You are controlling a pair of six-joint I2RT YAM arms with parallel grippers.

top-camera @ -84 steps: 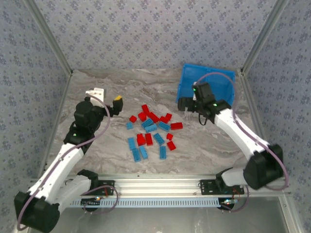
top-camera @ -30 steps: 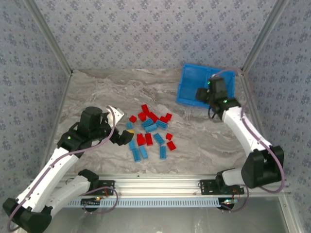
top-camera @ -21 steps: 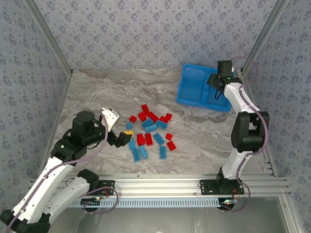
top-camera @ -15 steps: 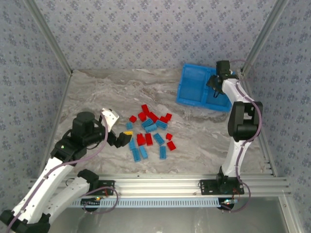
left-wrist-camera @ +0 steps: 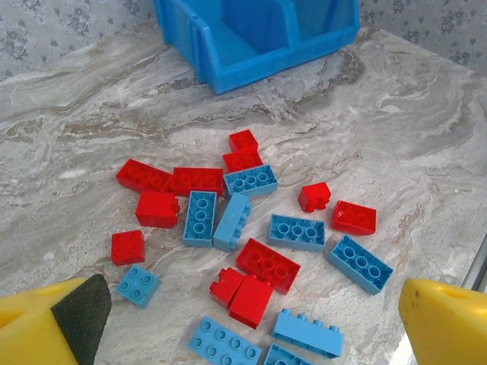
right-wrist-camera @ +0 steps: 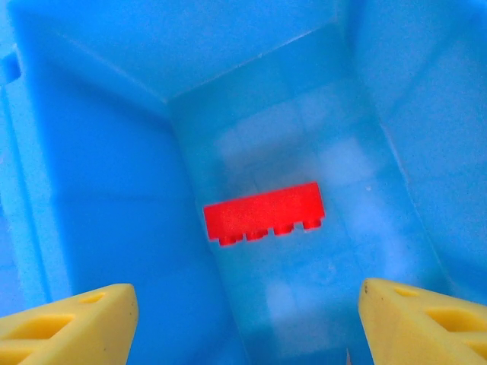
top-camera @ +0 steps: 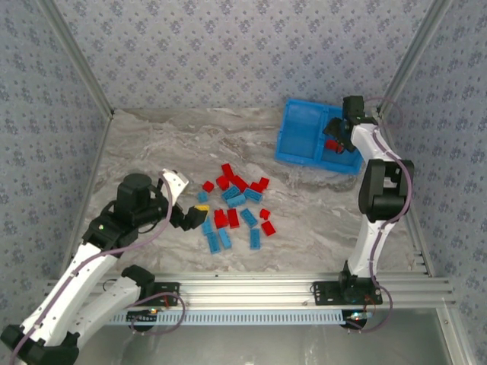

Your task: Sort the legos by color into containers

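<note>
My left gripper will swing across the legos and come down onto the light blue lego at the opposite edge of the lego pile, because bare marble is on either side of that lego.
Several red and light blue legos (top-camera: pixel 236 209) lie scattered on the marble table, and they also spread below my left wrist camera as a lego pile (left-wrist-camera: pixel 259 228). My left gripper (top-camera: pixel 192 216) hovers at the pile's left edge; in its own view the left gripper (left-wrist-camera: pixel 251 334) is open and holds nothing. The blue bin (top-camera: pixel 304 137) sits at the back right. My right gripper (top-camera: pixel 335 135) hangs over its right compartment. In the wrist view the right gripper (right-wrist-camera: pixel 247 327) is open above one long red brick (right-wrist-camera: pixel 264 213) lying on the bin floor (right-wrist-camera: pixel 342 167).
The bin's front wall (left-wrist-camera: pixel 259 46) faces the pile across bare marble. Metal frame posts and patterned walls close in the table on three sides. The left compartment (top-camera: pixel 298 129) looks free of bricks from above.
The right arm swung from the pile's right side to the bin, and a red brick now lies loose in the right compartment. The left arm came down to the pile's left edge.
</note>
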